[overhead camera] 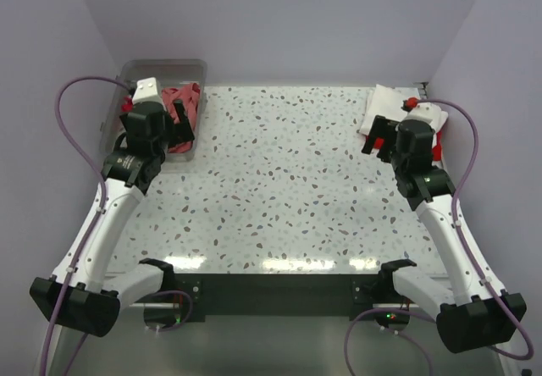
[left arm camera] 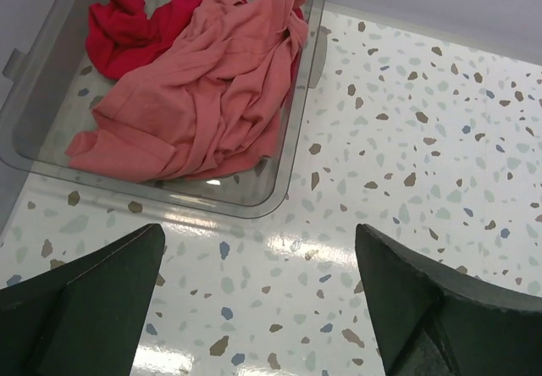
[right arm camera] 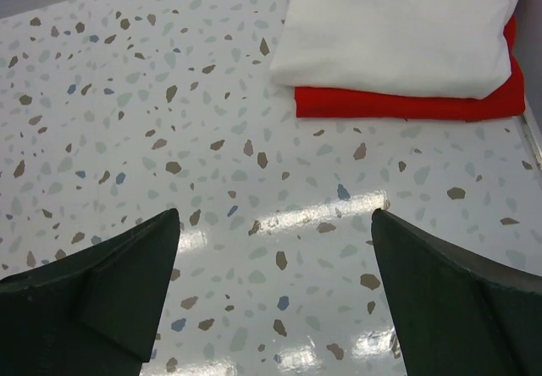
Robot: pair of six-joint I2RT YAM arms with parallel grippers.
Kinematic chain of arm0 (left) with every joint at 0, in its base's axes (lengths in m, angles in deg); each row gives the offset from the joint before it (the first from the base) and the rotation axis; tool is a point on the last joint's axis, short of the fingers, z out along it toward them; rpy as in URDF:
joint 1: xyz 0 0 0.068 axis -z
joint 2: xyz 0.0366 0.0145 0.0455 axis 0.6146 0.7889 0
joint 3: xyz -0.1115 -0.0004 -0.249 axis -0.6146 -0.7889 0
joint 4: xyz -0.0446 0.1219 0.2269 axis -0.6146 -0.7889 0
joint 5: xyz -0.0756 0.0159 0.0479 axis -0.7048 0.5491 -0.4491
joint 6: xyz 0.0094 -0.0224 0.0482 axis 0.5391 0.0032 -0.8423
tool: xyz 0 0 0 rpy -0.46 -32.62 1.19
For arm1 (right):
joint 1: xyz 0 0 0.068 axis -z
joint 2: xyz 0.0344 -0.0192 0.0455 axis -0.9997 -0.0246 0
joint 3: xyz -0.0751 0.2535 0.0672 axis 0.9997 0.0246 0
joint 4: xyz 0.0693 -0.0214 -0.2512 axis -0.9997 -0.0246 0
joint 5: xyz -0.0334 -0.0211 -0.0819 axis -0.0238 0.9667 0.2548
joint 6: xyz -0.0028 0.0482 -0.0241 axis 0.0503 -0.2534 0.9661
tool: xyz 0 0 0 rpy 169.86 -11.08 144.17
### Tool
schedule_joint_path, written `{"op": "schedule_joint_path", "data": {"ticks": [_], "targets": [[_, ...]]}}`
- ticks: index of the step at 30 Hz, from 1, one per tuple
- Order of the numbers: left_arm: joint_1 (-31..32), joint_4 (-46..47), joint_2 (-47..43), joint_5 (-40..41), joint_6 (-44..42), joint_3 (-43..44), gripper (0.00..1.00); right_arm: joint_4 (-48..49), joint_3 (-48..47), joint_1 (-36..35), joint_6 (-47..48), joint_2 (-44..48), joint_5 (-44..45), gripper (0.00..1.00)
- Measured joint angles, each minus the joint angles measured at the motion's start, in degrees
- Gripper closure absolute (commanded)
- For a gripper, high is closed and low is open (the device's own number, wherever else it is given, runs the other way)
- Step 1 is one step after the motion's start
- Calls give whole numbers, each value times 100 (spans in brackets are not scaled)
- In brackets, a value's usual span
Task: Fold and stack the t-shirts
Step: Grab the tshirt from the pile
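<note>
I will next move my left gripper down and outward into the bin (left arm camera: 288, 160) and close it on the coral-red shirt's near fold (left arm camera: 204, 149), because it lies clear of the crimson shirt behind.
A crumpled coral-red t-shirt (left arm camera: 207, 88) lies in the clear plastic bin (left arm camera: 288, 160) at the far left, with a crimson t-shirt (left arm camera: 127, 29) bunched behind it; the coral-red shirt also shows in the top view (overhead camera: 182, 109). A folded white t-shirt (right arm camera: 398, 29) lies on a folded bright red t-shirt (right arm camera: 406, 103) at the far right of the table (overhead camera: 385, 105). My left gripper (left arm camera: 258, 283) is open and empty, just in front of the bin. My right gripper (right arm camera: 275, 283) is open and empty, just in front of the folded stack.
The speckled white table (overhead camera: 288, 190) stretches between the arms. Grey walls close the back and both sides. The bin (overhead camera: 161, 75) stands in the back left corner. Purple cables loop beside both arms.
</note>
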Motion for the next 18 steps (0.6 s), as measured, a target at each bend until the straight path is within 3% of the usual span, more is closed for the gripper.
{"op": "schedule_joint_path", "data": {"ticks": [14, 18], "targets": [[-46, 13, 433, 413, -42, 63, 0, -243, 0, 0, -7, 127, 127, 1], [-595, 59, 1088, 343, -39, 229, 0, -339, 0, 0, -26, 269, 144, 1]]}}
